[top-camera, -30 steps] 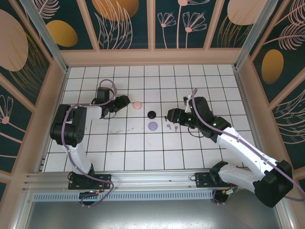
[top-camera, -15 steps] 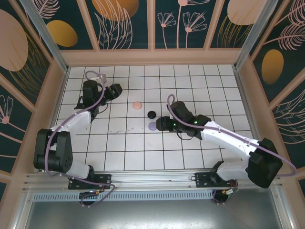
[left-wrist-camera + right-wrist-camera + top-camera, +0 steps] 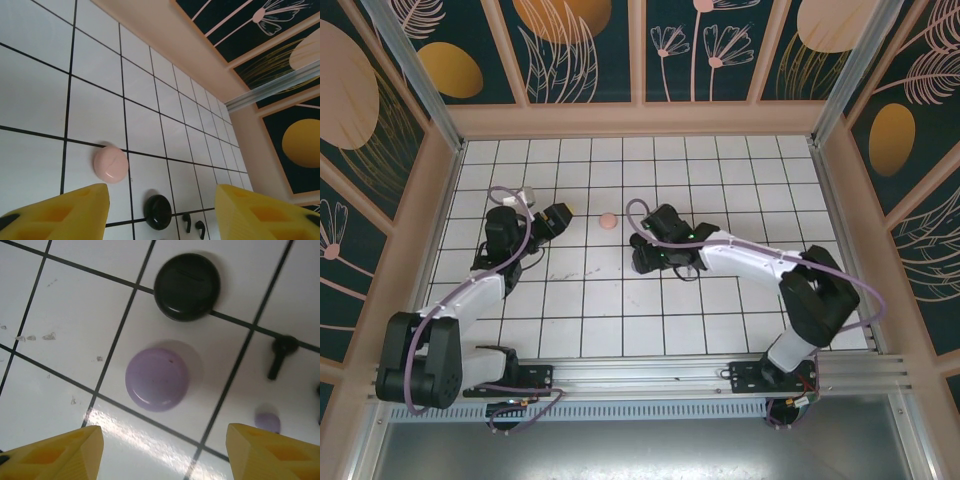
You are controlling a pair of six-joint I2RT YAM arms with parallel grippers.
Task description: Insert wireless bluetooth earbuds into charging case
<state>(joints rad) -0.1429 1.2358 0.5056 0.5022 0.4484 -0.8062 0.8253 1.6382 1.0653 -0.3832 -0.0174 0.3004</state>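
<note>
I will next lower my right gripper with its open fingers on either side of the lilac case (image 3: 157, 380) and close them on its round sides, because the shut case is still below my fingers.
A pink round case (image 3: 110, 164) lies shut on the tiled table, also visible from above as the pink case (image 3: 608, 220). A shut black case (image 3: 158, 212) lies nearer, with two black earbuds (image 3: 186, 222) beside it. My left gripper (image 3: 162, 200) stands open and empty, left of the pink case as the top view shows the left gripper (image 3: 556, 218). My right gripper (image 3: 648, 258) hovers open over a shut lilac case (image 3: 157, 379) and the black case (image 3: 187, 286). A black earbud (image 3: 281, 354) and a lilac earbud (image 3: 268, 421) lie to their right. The right gripper (image 3: 162, 432) holds nothing.
The white tiled table (image 3: 580, 300) is ringed by tall wooden-framed walls with painted panels. In the top view the right forearm (image 3: 750, 260) reaches across the middle of the table and covers the black and lilac cases.
The right arm has swung left and now sits over the black and lilac cases. The left arm has folded back to the left, its gripper still left of the pink case.
</note>
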